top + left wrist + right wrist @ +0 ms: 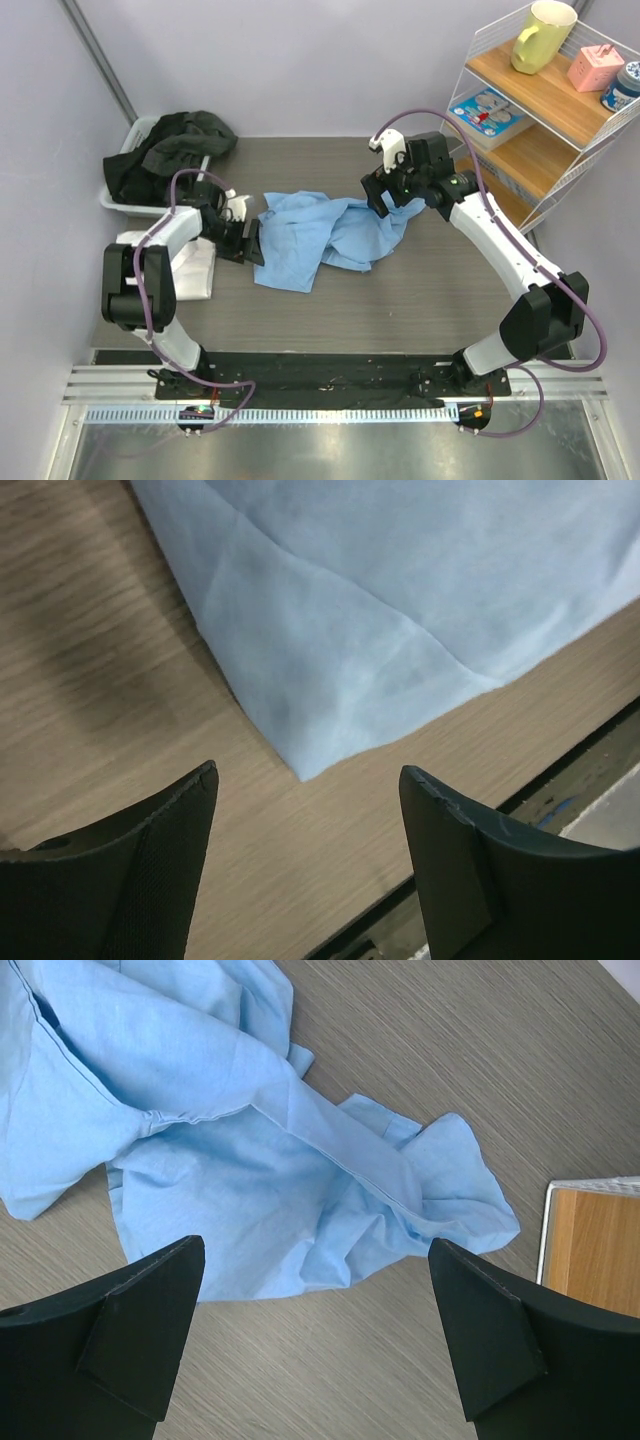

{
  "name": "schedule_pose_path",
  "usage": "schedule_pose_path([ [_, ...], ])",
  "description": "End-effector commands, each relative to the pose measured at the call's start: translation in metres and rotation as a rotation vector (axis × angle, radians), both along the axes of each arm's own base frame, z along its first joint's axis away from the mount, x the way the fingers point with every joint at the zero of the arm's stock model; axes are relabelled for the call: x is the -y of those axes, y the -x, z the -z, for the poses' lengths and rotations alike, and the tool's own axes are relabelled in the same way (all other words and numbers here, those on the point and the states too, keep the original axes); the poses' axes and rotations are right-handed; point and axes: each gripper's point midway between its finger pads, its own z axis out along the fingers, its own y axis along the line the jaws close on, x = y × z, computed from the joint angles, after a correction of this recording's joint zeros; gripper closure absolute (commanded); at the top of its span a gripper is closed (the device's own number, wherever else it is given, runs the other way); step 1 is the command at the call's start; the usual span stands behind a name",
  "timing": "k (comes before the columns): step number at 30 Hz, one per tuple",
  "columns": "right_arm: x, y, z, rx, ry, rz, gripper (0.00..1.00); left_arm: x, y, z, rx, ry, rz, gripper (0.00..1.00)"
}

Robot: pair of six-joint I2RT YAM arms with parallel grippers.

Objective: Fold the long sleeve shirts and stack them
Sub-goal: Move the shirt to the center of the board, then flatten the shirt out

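The shirt's corner point(258, 280) still lies ahead of my left gripper's open fingers. Next, my left gripper should bring them down and in toward the light blue shirt point(325, 235), around that corner, and close.
The light blue long sleeve shirt point(325, 235) lies crumpled in the middle of the table. My left gripper point(252, 241) sits low at its left edge. In the left wrist view the gripper point(308, 772) is open and holds nothing, with a corner of the blue shirt point(340, 640) just ahead of the fingers. My right gripper point(392, 196) hangs over the shirt's right end. Its wrist view shows the gripper point(315, 1248) wide open above bare table, with the rumpled shirt point(250, 1160) just beyond the fingertips. A folded white shirt point(198, 270) lies at the left, partly under the left arm.
A white bin point(128, 145) heaped with dark clothes point(170, 145) stands at the back left. A wire and wood shelf point(545, 110) with a yellow mug point(543, 35) and boxes stands at the right, and its corner point(595, 1245) shows in the right wrist view.
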Motion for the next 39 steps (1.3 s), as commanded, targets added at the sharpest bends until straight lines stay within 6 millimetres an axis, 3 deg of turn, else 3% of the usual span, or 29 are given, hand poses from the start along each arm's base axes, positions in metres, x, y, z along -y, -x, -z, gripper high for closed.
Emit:
schedule_pose_path([
  [1,0.001,0.004,-0.016,0.035,-0.022,-0.005,0.00,-0.001,-0.028,0.013,0.085,-0.022,0.050,0.26],
  [5,0.002,0.003,-0.014,0.030,-0.016,-0.004,0.00,0.011,-0.036,0.029,0.038,0.043,0.058,0.27],
  [8,0.003,0.003,-0.011,0.026,-0.004,-0.002,0.00,0.012,-0.044,0.042,0.028,0.044,0.049,0.33],
  [11,0.004,0.002,-0.013,0.034,0.004,0.002,0.00,0.014,-0.048,0.038,0.031,0.062,0.052,0.66],
  [12,0.005,0.001,-0.013,0.035,0.006,0.004,0.00,0.012,-0.052,0.029,0.052,0.070,0.047,0.87],
  [14,0.006,0.002,-0.013,0.036,0.008,0.004,0.00,0.009,-0.071,-0.014,0.165,0.083,0.023,1.00],
  [16,0.007,0.004,-0.010,0.029,0.006,0.003,0.00,0.004,-0.084,-0.055,0.240,0.092,0.007,1.00],
  [17,0.005,0.004,-0.010,0.029,0.003,0.000,0.00,0.003,-0.103,-0.107,0.383,0.085,0.018,1.00],
  [19,0.004,0.004,-0.010,0.024,-0.005,-0.003,0.00,0.004,-0.116,-0.158,0.508,0.088,0.009,1.00],
  [20,0.004,0.003,-0.011,0.029,-0.003,-0.004,0.00,0.007,-0.127,-0.207,0.620,0.111,0.005,1.00],
  [23,0.004,0.001,-0.023,0.074,0.006,-0.029,0.00,0.026,-0.126,-0.285,0.789,0.159,0.060,1.00],
  [26,0.000,-0.002,-0.045,0.140,-0.033,-0.074,0.00,0.065,-0.112,-0.318,0.869,0.194,0.173,1.00],
  [27,-0.002,-0.003,-0.056,0.167,-0.050,-0.085,0.00,0.089,-0.101,-0.335,0.914,0.218,0.246,1.00],
  [30,-0.015,-0.004,-0.090,0.241,-0.123,-0.143,0.00,0.130,-0.076,-0.364,0.972,0.286,0.356,1.00],
  [32,-0.027,-0.001,-0.108,0.256,-0.188,-0.185,0.00,0.153,-0.068,-0.370,0.974,0.324,0.400,1.00],
  [39,-0.070,0.023,-0.159,0.307,-0.365,-0.397,0.00,0.187,-0.056,-0.390,0.921,0.501,0.431,1.00],
])
